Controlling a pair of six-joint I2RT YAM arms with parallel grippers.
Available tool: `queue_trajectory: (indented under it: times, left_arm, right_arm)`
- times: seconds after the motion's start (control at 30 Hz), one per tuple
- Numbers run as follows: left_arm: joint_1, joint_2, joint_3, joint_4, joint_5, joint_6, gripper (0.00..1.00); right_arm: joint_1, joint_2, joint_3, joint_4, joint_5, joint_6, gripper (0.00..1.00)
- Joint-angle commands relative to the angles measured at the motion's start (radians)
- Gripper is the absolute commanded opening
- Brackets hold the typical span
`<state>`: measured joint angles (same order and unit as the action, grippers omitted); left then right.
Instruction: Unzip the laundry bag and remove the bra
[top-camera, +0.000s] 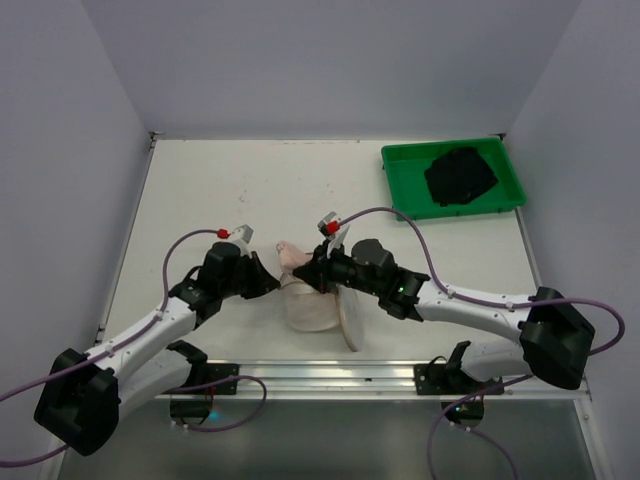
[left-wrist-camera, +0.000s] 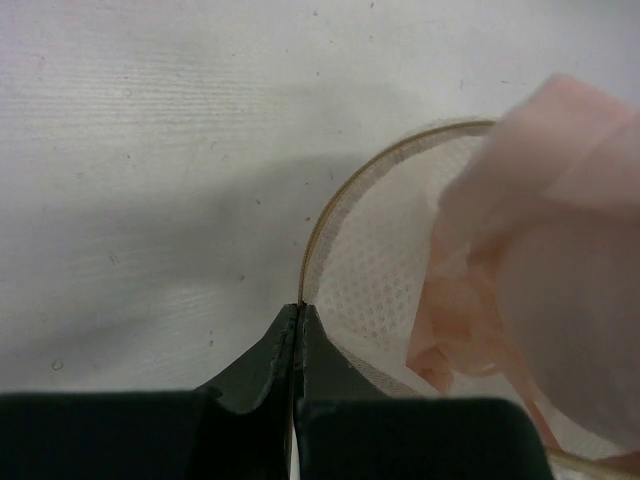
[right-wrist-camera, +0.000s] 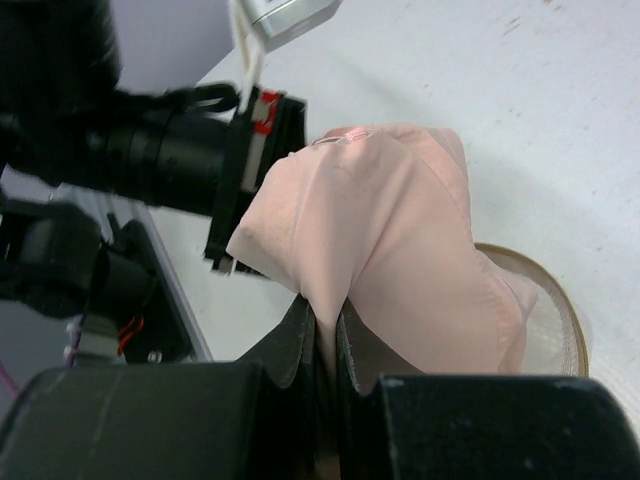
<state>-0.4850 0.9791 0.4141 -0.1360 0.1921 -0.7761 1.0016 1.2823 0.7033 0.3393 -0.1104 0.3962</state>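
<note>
My right gripper needs to rise, carry the bra (top-camera: 292, 254) outward over the green tray, go down and let go, as the tray's bottom is bare beside the dark garment.
The cream-white laundry bag (top-camera: 312, 308) lies open near the table's front middle, its round lid (top-camera: 351, 318) hanging at its right. My left gripper (top-camera: 272, 283) is shut on the bag's rim (left-wrist-camera: 320, 225) at its left side; the mesh inside (left-wrist-camera: 385, 285) shows. My right gripper (top-camera: 312, 268) is shut on the pale pink bra (top-camera: 292, 254) and holds it bunched above the bag opening. The bra fills the right wrist view (right-wrist-camera: 390, 230), pinched between the fingers (right-wrist-camera: 300, 335), with the bag rim (right-wrist-camera: 560, 300) behind it. The bra also shows in the left wrist view (left-wrist-camera: 550, 250).
A green tray (top-camera: 510, 195) with a dark garment (top-camera: 460, 175) stands at the back right. A metal rail (top-camera: 330, 375) runs along the table's front edge. The left arm's wrist (right-wrist-camera: 160, 150) is close to the bra.
</note>
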Motion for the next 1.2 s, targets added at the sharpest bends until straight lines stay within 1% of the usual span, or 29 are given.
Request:
queue_trajectory:
  times: [0.0,0.03,0.17,0.33,0.43,0.57,0.73,0.87,0.93,0.97,1.13,1.17]
  left_arm:
    - [-0.007,-0.049,-0.011,0.036,0.049,-0.032,0.00]
    - [-0.009,-0.069,-0.011,0.035,0.052,-0.035,0.00]
    - [-0.009,-0.125,-0.012,0.035,0.064,-0.046,0.00]
    - [-0.017,-0.160,-0.020,0.030,0.073,-0.057,0.00]
    - [-0.020,-0.155,-0.029,0.030,0.064,-0.052,0.00]
    - [-0.020,-0.157,-0.046,0.016,0.038,-0.069,0.00]
    - [-0.020,-0.161,-0.047,-0.007,-0.014,-0.072,0.00]
    - [-0.020,-0.146,-0.035,-0.011,-0.036,-0.065,0.00]
    - [-0.020,-0.131,-0.032,-0.013,-0.039,-0.061,0.00]
    - [-0.020,-0.126,-0.029,-0.013,-0.039,-0.057,0.00]
    - [-0.018,-0.103,-0.020,-0.010,-0.048,-0.045,0.00]
    - [-0.018,-0.102,-0.008,-0.019,-0.049,-0.035,0.00]
  right_arm:
    - [0.003,0.047,0.076,0.167,0.139,0.047,0.00]
    - [0.005,0.057,0.099,0.174,0.185,0.067,0.00]
    - [0.005,0.120,0.154,0.190,0.288,0.092,0.00]
    - [0.000,0.198,0.238,0.188,0.351,0.087,0.00]
    - [-0.012,0.216,0.338,0.176,0.365,0.075,0.00]
    - [-0.044,0.235,0.452,0.109,0.386,-0.009,0.00]
    - [-0.176,0.189,0.531,0.031,0.325,-0.054,0.00]
    - [-0.322,0.126,0.544,-0.042,0.275,-0.088,0.00]
    - [-0.372,0.086,0.551,-0.066,0.256,-0.120,0.00]
    - [-0.424,0.078,0.556,-0.091,0.233,-0.131,0.00]
    - [-0.575,0.074,0.599,-0.166,0.215,-0.218,0.00]
    - [-0.627,0.078,0.604,-0.184,0.209,-0.220,0.00]
